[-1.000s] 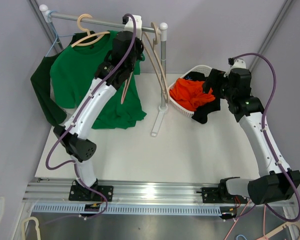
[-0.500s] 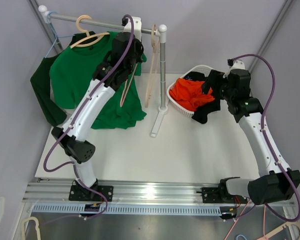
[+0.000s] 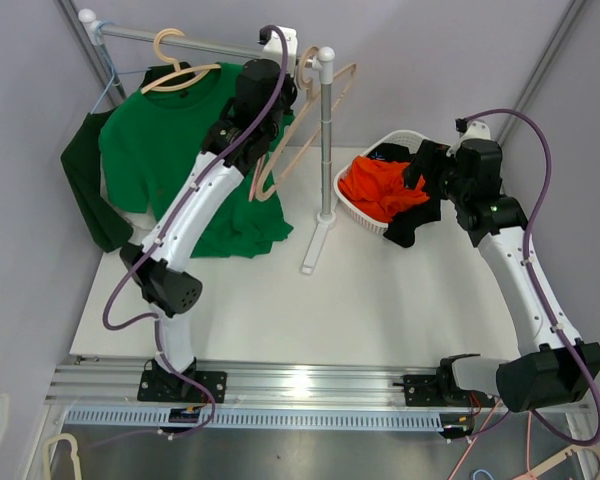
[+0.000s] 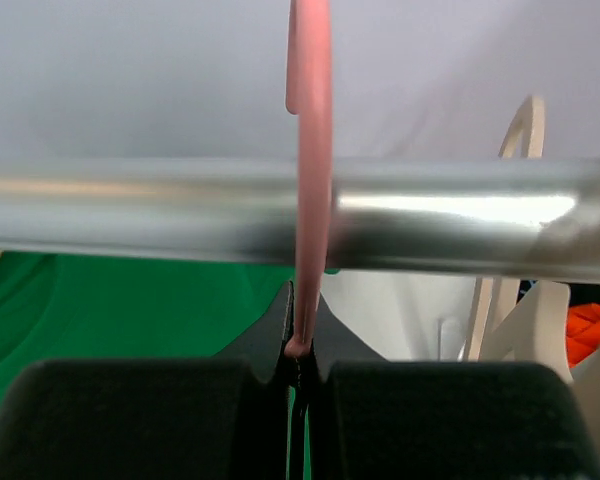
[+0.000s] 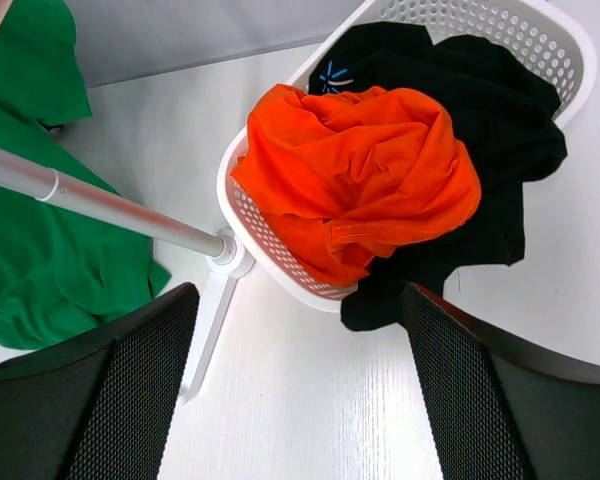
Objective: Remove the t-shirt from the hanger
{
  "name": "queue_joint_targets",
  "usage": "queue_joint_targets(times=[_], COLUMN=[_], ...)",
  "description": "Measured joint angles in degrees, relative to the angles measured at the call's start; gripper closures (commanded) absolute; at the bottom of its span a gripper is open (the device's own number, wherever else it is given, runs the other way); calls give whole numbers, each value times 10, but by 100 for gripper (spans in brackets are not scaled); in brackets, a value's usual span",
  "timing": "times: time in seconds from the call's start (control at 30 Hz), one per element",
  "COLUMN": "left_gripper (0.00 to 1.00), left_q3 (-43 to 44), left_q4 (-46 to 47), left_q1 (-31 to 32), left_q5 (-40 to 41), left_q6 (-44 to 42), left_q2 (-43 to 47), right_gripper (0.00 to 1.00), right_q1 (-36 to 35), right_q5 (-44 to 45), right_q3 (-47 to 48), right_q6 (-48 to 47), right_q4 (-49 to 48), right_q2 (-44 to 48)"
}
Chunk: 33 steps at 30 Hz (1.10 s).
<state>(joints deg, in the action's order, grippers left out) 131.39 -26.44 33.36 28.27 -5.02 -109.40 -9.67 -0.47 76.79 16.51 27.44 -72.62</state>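
Note:
I will move the bare pink hanger by the hanger's hook with my left gripper along the bar toward the bar's end post, then open.
A green t-shirt hangs from a beige hanger on the metal rail. Its lower part lies on the table. My left gripper is up at the rail's right end, shut on the hook of a bare pink hanger that hangs down. In the left wrist view the gripper pinches that hook, which curves over the rail. The green cloth shows below. My right gripper is open and empty over the basket.
A white basket holds orange and black clothes. A dark green garment hangs at the rail's left end. The rack post stands mid-table. Another beige hanger hangs right of the held one.
My left gripper moved slightly right with the bare pink hanger, while the beige hanger beside it swung out right. The right arm has not moved.

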Motion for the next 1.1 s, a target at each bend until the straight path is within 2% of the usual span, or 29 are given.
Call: queue_joint_targets(times=[0.3,0.33,0.37,0.5,0.67,0.7,0.8,0.83,0.87,0.9,1.1], left_gripper=[99,89,84,68,49,40,25,14,10,1,1], left_q3=[-9,-19,-31,-87,-108,-116,-155,-168,-181,-191,-197], left_q4=[14,20,25,41,43,43,42,43,41,39,15], left_q1=[0,0,0,0,0,0,0,0,0,0,0], left_q5=[-94,-106,-115,-154,-189,-197,-215,-221,-227,-234,-262], left_q6=[3,5,5,12,20,21,30,35,38,44,50], left_q2=[-26,-21,-14,12,26,32,69,85,101,119,204], right_gripper=[13,13,13,13,13,13,13,13,13,13,13], right_q1=[0,0,0,0,0,0,0,0,-1,-1,-7], right_q5=[0,-1,-1,-4,-5,-6,-11,-13,-14,-14,-20], right_q3=[-15,-16,-16,-21,-26,-26,-28,-29,-29,-29,-45], right_q6=[4,4,4,4,4,5,5,5,5,5,13], right_q4=[-3,-3,-3,-3,-3,-3,-3,-3,-3,-4,-12], right_q2=[18,19,19,22,28,29,31,31,31,31,39])
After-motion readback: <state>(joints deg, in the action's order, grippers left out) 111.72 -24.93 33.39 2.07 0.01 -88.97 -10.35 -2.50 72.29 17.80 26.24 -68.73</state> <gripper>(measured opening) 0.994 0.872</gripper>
